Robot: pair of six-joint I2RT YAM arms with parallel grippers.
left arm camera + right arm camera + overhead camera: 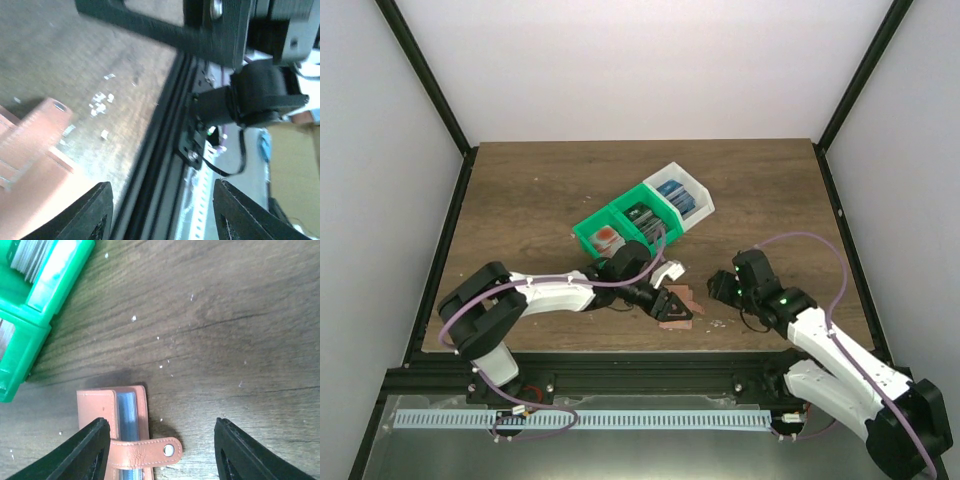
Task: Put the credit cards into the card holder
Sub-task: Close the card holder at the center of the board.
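My left gripper moves down to the left in the top view next and closes on the card holder's side opposite the snap tab (145, 452), because that tab lies undone.
The salmon card holder (102, 412) lies on the table near the front edge, its snap tab (145, 452) undone and a blue card edge (128, 415) showing inside. It also shows in the top view (684, 298) and, blurred, in the left wrist view (30, 165). My left gripper (675, 306) is right over it, open and empty (160, 215). My right gripper (723, 285) is open and empty just to its right (160, 455). More credit cards stand in the bins: red-and-white (605, 238), dark (642, 220) and blue (675, 195).
Two joined green bins (588, 232) and a white bin (695, 190) sit angled at the table's middle; the green bin's corner shows in the right wrist view (30, 315). The black frame rail (165, 165) runs along the table's front edge, close to the card holder.
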